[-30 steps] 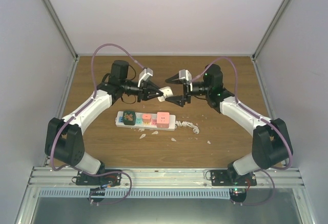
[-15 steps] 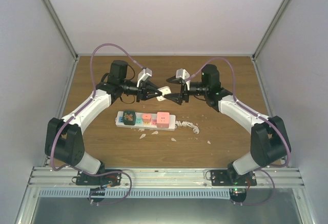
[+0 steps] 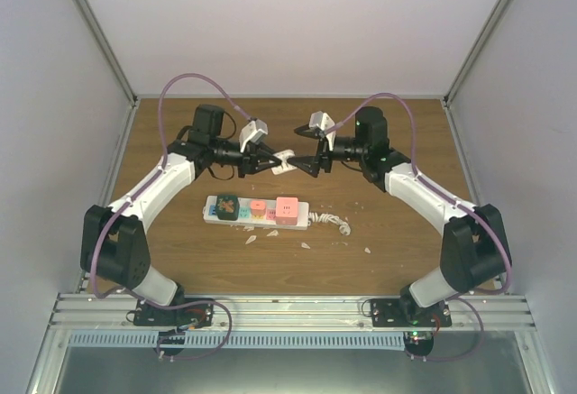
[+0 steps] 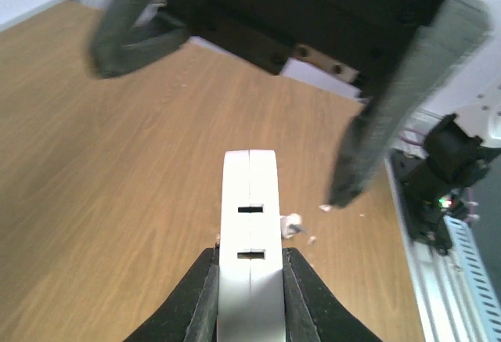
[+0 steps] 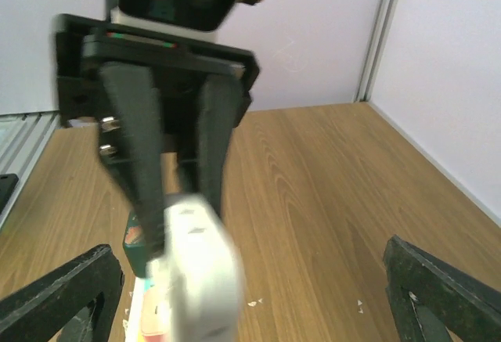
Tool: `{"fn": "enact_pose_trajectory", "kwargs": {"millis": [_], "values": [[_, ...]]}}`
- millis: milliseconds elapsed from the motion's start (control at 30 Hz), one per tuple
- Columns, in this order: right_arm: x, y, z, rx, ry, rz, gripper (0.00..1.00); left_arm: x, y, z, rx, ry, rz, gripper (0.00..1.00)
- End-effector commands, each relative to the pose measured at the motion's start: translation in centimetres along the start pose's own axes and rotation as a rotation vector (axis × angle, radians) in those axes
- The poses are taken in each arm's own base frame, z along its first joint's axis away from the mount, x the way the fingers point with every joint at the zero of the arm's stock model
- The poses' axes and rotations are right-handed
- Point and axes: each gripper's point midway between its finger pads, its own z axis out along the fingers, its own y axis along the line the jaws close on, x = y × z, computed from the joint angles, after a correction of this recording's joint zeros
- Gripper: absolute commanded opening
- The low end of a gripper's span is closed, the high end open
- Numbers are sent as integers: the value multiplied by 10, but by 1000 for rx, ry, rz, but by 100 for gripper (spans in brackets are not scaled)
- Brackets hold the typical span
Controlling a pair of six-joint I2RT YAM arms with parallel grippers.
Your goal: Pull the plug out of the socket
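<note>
My left gripper goes outward and to the left in the top view next, then down to the table at its far corner (image 3: 160,120), since it is bare there.
My left gripper (image 3: 273,162) is shut on a white plug (image 3: 285,159) and holds it in the air above the table, behind the socket. In the left wrist view the white plug (image 4: 250,232) sits squeezed between my fingers (image 4: 200,295). The socket (image 3: 257,211) is a white strip lying flat, with a dark green plug (image 3: 227,205) and pink plugs (image 3: 287,207) still in it. My right gripper (image 3: 306,161) is open and empty, its fingertips just right of the white plug. In the right wrist view the white plug (image 5: 196,279) is blurred between my wide-open fingers (image 5: 66,291).
The socket's short coiled cord (image 3: 332,222) lies at its right end. Small white scraps (image 3: 306,245) lie on the wooden table (image 3: 397,232) in front of the socket. Grey walls close in the back and both sides.
My right gripper has moved left and up until its open fingers face the white plug. My left gripper has moved the plug slightly left. The socket has not moved.
</note>
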Motion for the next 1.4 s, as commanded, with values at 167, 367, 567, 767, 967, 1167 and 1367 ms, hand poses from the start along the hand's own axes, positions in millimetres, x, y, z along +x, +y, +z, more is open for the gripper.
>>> {"fn": "enact_pose_trajectory", "kwargs": {"millis": [167, 367, 567, 767, 967, 1167, 1367], "values": [[-2, 8, -11, -33, 11, -55, 95, -1, 94, -61, -377, 58, 43, 0], [20, 11, -21, -4, 86, -70, 98, 16, 157, -130, -736, 218, 147, 0], [48, 20, -29, 24, 146, -88, 99, 57, 218, -199, -1042, 432, 186, 0], [56, 20, -28, 19, 158, -87, 99, 88, 255, -236, -1231, 611, 229, 0], [64, 21, -27, 10, 174, -82, 99, 122, 280, -265, -1362, 811, 307, 0], [71, 20, -25, 7, 183, -70, 99, 148, 299, -278, -1426, 889, 313, 0], [74, 19, -23, 5, 187, -57, 99, 176, 311, -285, -1465, 972, 324, 0]]}}
